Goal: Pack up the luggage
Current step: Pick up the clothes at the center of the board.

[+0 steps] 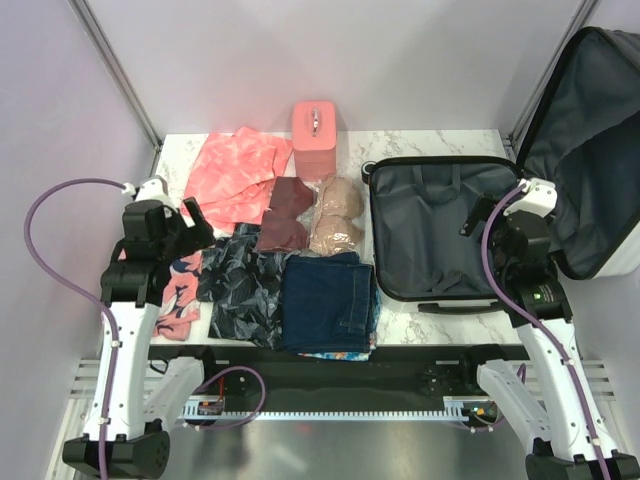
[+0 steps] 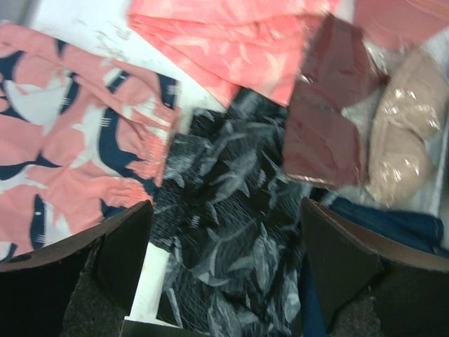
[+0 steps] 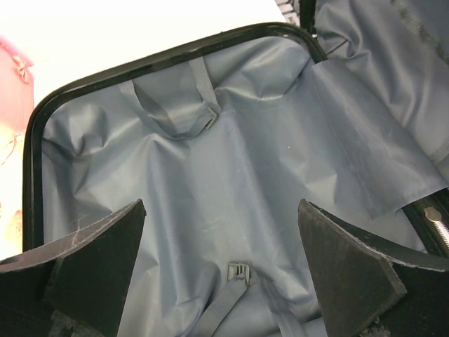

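Note:
The left gripper swings over the black plastic-wrapped garment [image 2: 231, 210] and down to the jeans' nearest edge next, since that edge lies below it and to its right in the top view.
The luggage [image 1: 430, 235] lies open at the right of the table, its dark grey lining empty and its lid [image 1: 590, 130] leaning up at the right. My right gripper [image 1: 478, 215] hovers open over the lining [image 3: 231, 161], above a strap buckle [image 3: 238, 272]. My left gripper [image 1: 195, 225] hangs open with nothing between its fingers, over a dark leaf-print garment [image 2: 231, 210] in the pile of clothes. Beside that garment lie a pink-and-navy print garment [image 2: 63, 154], a coral garment [image 2: 238, 35] and folded blue jeans [image 1: 325, 300].
A maroon item [image 1: 285, 215] and a beige item wrapped in plastic [image 1: 337, 215] lie mid-table. A small pink box case [image 1: 315, 135] stands at the back. Purple walls close in on both sides. The luggage's black rim [image 3: 140, 67] edges the lining.

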`<state>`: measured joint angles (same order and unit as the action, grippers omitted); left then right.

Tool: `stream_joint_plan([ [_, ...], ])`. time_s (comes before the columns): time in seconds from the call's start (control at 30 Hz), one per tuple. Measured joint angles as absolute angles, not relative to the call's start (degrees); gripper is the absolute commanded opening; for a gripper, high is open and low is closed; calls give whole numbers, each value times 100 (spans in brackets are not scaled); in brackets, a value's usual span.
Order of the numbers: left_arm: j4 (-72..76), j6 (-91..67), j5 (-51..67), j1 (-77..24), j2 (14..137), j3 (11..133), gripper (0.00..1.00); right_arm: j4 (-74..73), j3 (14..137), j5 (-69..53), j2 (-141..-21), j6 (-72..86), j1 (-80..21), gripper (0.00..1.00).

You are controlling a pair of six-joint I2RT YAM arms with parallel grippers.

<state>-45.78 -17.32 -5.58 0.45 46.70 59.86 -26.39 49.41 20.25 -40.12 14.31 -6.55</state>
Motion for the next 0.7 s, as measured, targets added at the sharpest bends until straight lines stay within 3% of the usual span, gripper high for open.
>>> stream_joint_plan([
  [0.33,-4810,-2969,-296,-2309,5065,5271,90,-2652,4801,1710,-4099,1549,-655,98],
  [0.53,-5070,-3492,-803,-2169,5098,4939,96,-2681,4696,1520,-4097,1588,-655,98],
  [0.7,-5011,-3350,-934,-613,5330,4943,98,-2696,4654,1347,-4099,1590,-655,98],
])
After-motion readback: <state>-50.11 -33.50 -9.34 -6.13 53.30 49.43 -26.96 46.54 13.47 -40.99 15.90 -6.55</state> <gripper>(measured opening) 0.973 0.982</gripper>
